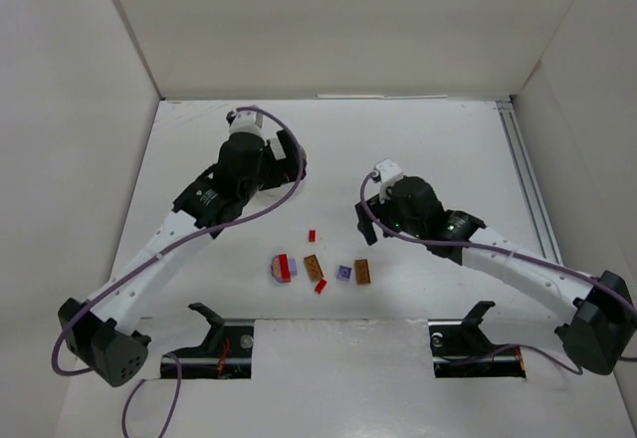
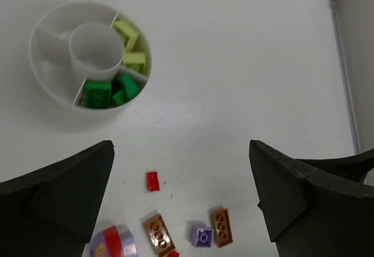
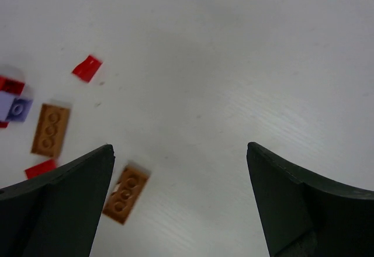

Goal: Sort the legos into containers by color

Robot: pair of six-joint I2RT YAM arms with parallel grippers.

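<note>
The robot's right gripper will next move back, turn its fingers to the long sides of the nearer orange-brown lego (image 1: 362, 272) (image 3: 126, 193) and go down over it, because the lego lies slanted below and back.
The low round white tub (image 2: 57, 96) shows only in the left wrist view, at the upper left. One wedge holds green bricks (image 2: 108, 90) and another holds pale yellow bricks (image 2: 131, 47). Loose legos lie on the table: a red one (image 1: 312, 235), two orange-brown ones (image 1: 315, 267) (image 1: 362, 272), a lavender one (image 1: 343, 272), and a lavender piece with a red brick on it (image 1: 284, 267). My left gripper (image 1: 285, 163) is open and empty, above and outward of them (image 2: 181, 210). My right gripper (image 1: 366, 221) is open and empty, above and outward of an orange-brown brick (image 3: 125, 194).
White walls close off the table at the left, back and right. A metal rail (image 1: 526, 174) runs along the right side. Another small red brick (image 1: 320, 286) lies near the front of the cluster.
</note>
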